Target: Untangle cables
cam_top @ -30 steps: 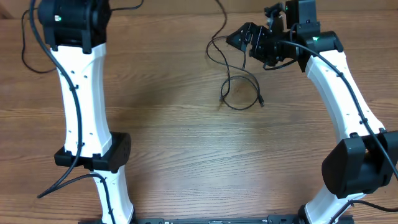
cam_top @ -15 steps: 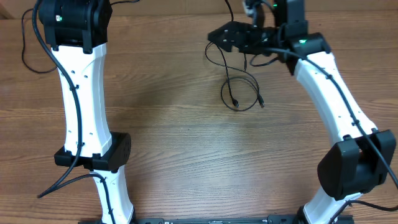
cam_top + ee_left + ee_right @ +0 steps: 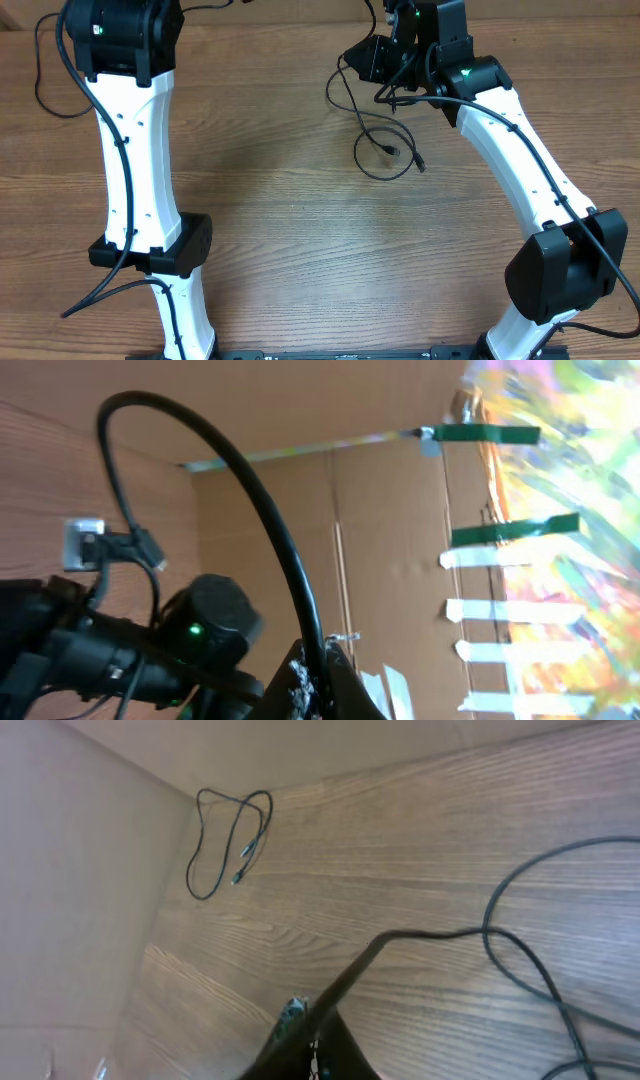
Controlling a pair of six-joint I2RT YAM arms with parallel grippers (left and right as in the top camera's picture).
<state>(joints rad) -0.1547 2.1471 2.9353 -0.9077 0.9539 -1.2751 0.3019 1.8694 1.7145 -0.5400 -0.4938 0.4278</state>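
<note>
The bare tabletop between the arms lies open below my left gripper. My left gripper should next turn, tip its fingers down toward that open wood and release the cable.
Thin black cables [image 3: 384, 177] lie in a loose loop on the wooden table [image 3: 300, 250] right of centre, their small plug tips beside the loop. One strand rises from the loop to my right gripper [image 3: 372, 62], which hovers above the far side of the table. In the right wrist view this gripper [image 3: 312, 1035] is shut on a black cable [image 3: 420, 935] that runs off to the right into curves. My left gripper [image 3: 322, 672] is shut on the same black cable [image 3: 250, 490], which arcs up and over to my right gripper. This gripper does not show in the overhead view.
A separate small black coil [image 3: 247, 848] lies far off on the table by the cardboard wall [image 3: 80, 870]. The left arm [image 3: 130, 150] stands at the left and the right arm [image 3: 530, 170] reaches in from the right. A taped cardboard wall [image 3: 400, 540] closes the back.
My right gripper has moved left and towards the far edge and has shut on a cable. The loop on the table has shifted and one plug end now lies inside it. The left arm has stayed put.
</note>
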